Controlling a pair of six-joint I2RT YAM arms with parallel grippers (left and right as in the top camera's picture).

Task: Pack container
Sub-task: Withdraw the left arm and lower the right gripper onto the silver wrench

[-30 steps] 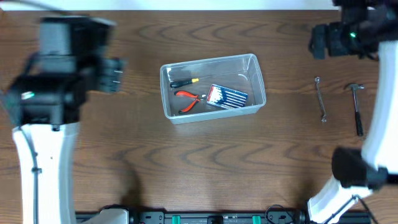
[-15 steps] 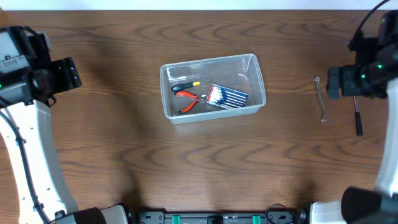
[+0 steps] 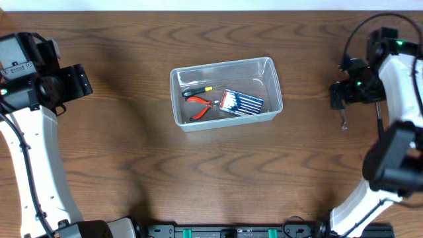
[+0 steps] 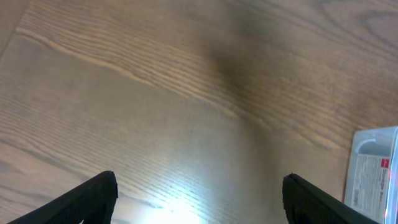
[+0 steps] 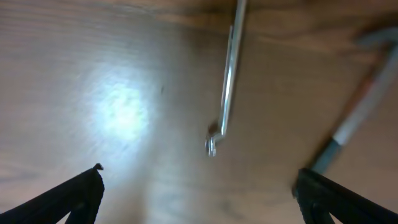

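Note:
My open fingers are still well above the thin handle, so my right gripper lowers next onto the silver wrench's handle (image 5: pixel 231 68) below it.
The clear plastic container (image 3: pixel 222 64) stands mid-table. It holds red-handled pliers (image 3: pixel 200 106), a black and yellow screwdriver (image 3: pixel 196 90) and a blue striped packet (image 3: pixel 240 102). My right gripper (image 3: pixel 346 94) hovers open over the upper part of a silver wrench (image 3: pixel 343 119). In the right wrist view the wrench (image 5: pixel 227 81) lies ahead of the open fingers (image 5: pixel 199 193), with a blurred hammer handle (image 5: pixel 360 118) to its right. My left gripper (image 3: pixel 73 82) is open and empty over bare wood far left of the container. Its wrist view (image 4: pixel 199 199) shows only a container corner (image 4: pixel 373 168).
The hammer is mostly hidden under my right arm in the overhead view. Brown wood table (image 3: pixel 218 172) stretches in front of the container. The table's far edge (image 3: pixel 211 10) runs along the top.
My right gripper has come down and now sits over the wrench, hiding the hammer. My left gripper has shifted left. The container and its contents have not moved.

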